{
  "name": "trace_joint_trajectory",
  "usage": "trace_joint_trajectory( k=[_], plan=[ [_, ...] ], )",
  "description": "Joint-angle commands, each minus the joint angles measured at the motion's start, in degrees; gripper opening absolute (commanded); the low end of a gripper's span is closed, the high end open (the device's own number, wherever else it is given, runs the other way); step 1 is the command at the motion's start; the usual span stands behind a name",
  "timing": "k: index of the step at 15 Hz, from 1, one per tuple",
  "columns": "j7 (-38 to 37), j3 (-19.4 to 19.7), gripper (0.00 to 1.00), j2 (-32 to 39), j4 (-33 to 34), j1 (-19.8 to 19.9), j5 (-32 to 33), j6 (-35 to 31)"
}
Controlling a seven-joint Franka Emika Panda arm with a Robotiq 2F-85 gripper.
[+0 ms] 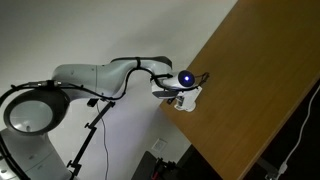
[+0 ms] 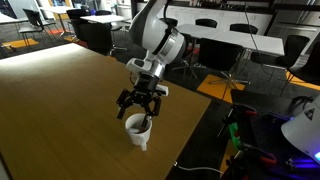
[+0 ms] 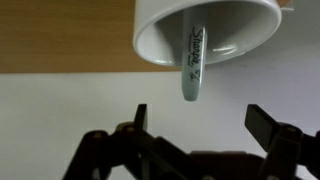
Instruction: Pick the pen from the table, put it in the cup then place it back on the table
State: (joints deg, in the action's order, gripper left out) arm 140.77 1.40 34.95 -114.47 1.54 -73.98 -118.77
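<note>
I need to lower my gripper toward the cup's opening, move my open fingers around the end of the pen and close them there, because that end sticks out past the cup's rim.
The white cup [image 2: 138, 129] stands near the edge of the brown wooden table [image 2: 60, 100]. In the wrist view the cup [image 3: 230, 25] is at the top, and the pen [image 3: 192, 65] stands inside it. The pen's end pokes out over the rim. Here the pen looks grey-green with Sharpie lettering. My gripper [image 3: 200, 125] is open and empty, its fingers apart on either side of the pen's end and not touching it. In both exterior views the gripper [image 2: 138, 104] hovers right above the cup, at the table's edge [image 1: 183, 93].
The table [image 1: 250, 90] runs wide and bare away from the cup. Office chairs and desks [image 2: 215, 40] stand beyond it. A lit device [image 2: 300, 125] and cables lie beside the table edge.
</note>
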Motion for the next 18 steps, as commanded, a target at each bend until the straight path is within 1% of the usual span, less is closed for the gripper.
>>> trace_joint_trajectory(
  k=[1,7,8,9,11,12,13,15,18],
  plan=[
    [-4.11,-0.17,1.00,1.86,2.85,-1.37,2.20,-2.73],
    [-6.74,-0.98,1.00,4.13,4.72,-1.67,5.27,-3.64],
    [-6.80,-1.10,0.95,4.42,4.88,-1.64,5.58,-3.65],
    [-6.84,-1.19,0.75,4.65,5.06,-1.59,5.82,-3.63],
    [-6.80,-1.35,0.68,5.07,5.38,-1.45,6.09,-3.55],
    [-6.82,-1.39,0.61,5.22,5.50,-1.39,6.24,-3.53],
    [-6.82,-1.42,0.51,5.37,5.63,-1.35,6.38,-3.50],
    [-6.80,-1.45,0.37,5.47,5.73,-1.30,6.47,-3.53],
    [-6.82,-1.46,0.13,5.47,5.99,-1.22,6.45,-3.52]
  ],
)
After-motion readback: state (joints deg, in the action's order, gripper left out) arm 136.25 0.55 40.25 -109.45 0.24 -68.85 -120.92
